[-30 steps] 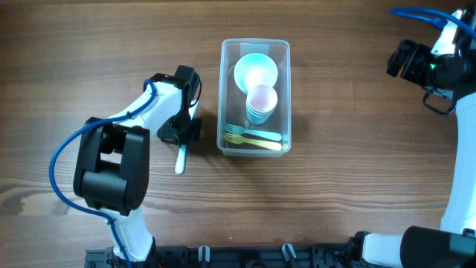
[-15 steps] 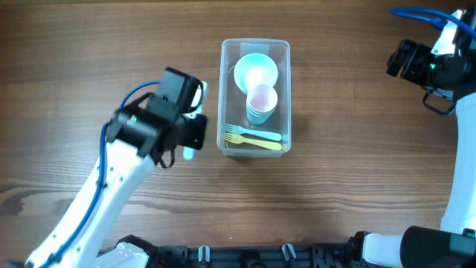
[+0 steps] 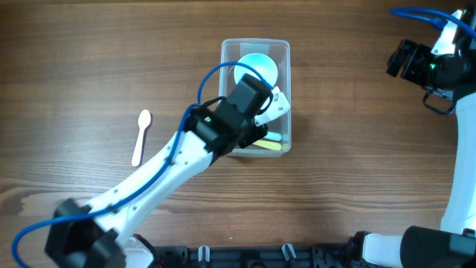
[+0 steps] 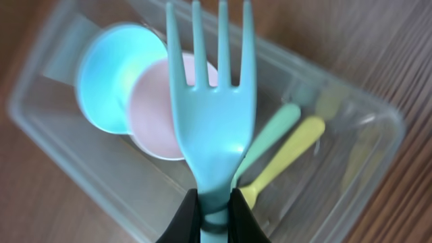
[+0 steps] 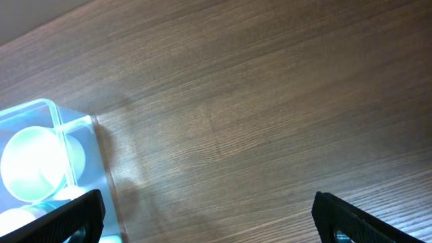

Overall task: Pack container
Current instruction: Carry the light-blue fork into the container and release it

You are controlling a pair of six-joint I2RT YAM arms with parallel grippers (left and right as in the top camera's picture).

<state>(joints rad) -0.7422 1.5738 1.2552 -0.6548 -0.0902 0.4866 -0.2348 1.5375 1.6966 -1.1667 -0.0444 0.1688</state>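
Note:
Since the container's bare bottom shows beside the yellow fork, I should lower my left gripper and ease it back toward the container's near end to release the light blue fork [image 4: 209, 115].
The clear container [image 3: 225, 97] stands at the table's centre. It holds a teal bowl [image 3: 256, 68], a pink cup [image 4: 158, 111], a green fork [image 4: 273, 138] and a yellow fork [image 4: 290, 155]. My left gripper [image 3: 260, 123] hovers over the container's near end, shut on the handle of a light blue fork [image 4: 209, 115]. In the left wrist view, the left gripper [image 4: 214, 202] holds the fork with its tines pointing out over the cup and bowl [image 4: 108, 77]. My right gripper [image 3: 405, 59] is open and empty at the far right. In the right wrist view, the right gripper [image 5: 216, 223] is above bare table beside the container [image 5: 57, 118].
A white spoon [image 3: 141, 136] lies on the wood table left of the container. The left arm [image 3: 163, 171] stretches diagonally from the front left edge. The right arm [image 3: 454, 67] stands at the right edge.
My left gripper lifted the blue fork off the table left of the container and carried it right, over the container. The white spoon has come into view. The right arm has not moved.

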